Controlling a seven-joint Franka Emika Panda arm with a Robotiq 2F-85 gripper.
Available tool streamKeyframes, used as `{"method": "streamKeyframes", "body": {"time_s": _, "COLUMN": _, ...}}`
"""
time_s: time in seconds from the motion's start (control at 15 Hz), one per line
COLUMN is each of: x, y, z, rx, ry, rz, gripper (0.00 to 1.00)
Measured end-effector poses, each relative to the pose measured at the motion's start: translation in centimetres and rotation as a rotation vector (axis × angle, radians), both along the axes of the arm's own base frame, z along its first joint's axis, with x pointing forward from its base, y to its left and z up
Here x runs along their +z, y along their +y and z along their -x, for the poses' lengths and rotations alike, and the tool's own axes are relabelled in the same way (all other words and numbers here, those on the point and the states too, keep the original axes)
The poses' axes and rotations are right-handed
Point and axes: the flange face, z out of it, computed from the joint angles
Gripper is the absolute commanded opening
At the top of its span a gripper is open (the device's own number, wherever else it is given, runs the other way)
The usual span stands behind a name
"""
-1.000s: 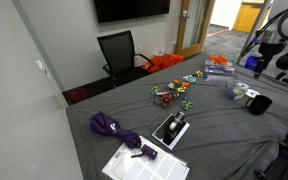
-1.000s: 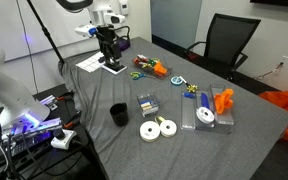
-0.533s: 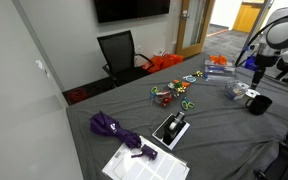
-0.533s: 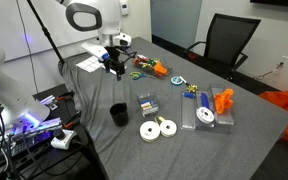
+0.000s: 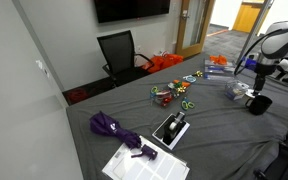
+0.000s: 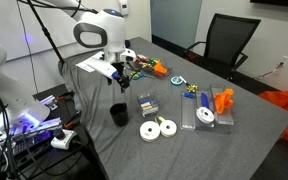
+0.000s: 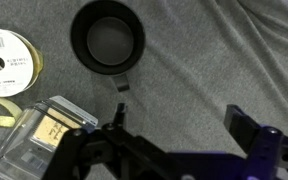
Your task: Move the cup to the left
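My gripper lowers and shifts toward the left in the wrist view onto the cup's handle next, since that handle points toward my open fingers.
The cup (image 6: 118,114) is a small black mug that stands upright on the grey table near its edge; it also shows in an exterior view (image 5: 259,103). In the wrist view the cup (image 7: 108,40) is seen from above, empty, with its handle pointing toward the gripper. My gripper (image 7: 182,120) is open and empty, its fingers spread over bare cloth just short of the cup. In an exterior view the gripper (image 6: 119,84) hangs above the cup, a little behind it.
Two white tape rolls (image 6: 158,129) and a clear plastic box (image 6: 146,104) lie close to the cup. Colourful things (image 6: 150,68), a flat black device with a white frame (image 5: 171,129), a purple umbrella (image 5: 114,128) and a chair (image 5: 119,52) are farther off.
The arm has come lower toward the cup. The cup has not moved.
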Motion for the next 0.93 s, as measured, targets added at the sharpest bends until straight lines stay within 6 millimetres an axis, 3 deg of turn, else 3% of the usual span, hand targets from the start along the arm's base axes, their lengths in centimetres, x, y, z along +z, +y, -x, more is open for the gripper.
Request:
{"method": "streamKeyframes", "body": {"time_s": 0.53, "x": -5.2, "y": -3.3, "z": 0.4, "rx": 0.058, "ry": -0.044, "rz": 0.05, "gripper": 1.0}}
{"method": "streamKeyframes", "body": {"time_s": 0.93, "x": -9.1, "y": -4.2, "z": 0.9, "rx": 0.072, "ry": -0.042, "rz": 0.08, "gripper": 1.0}}
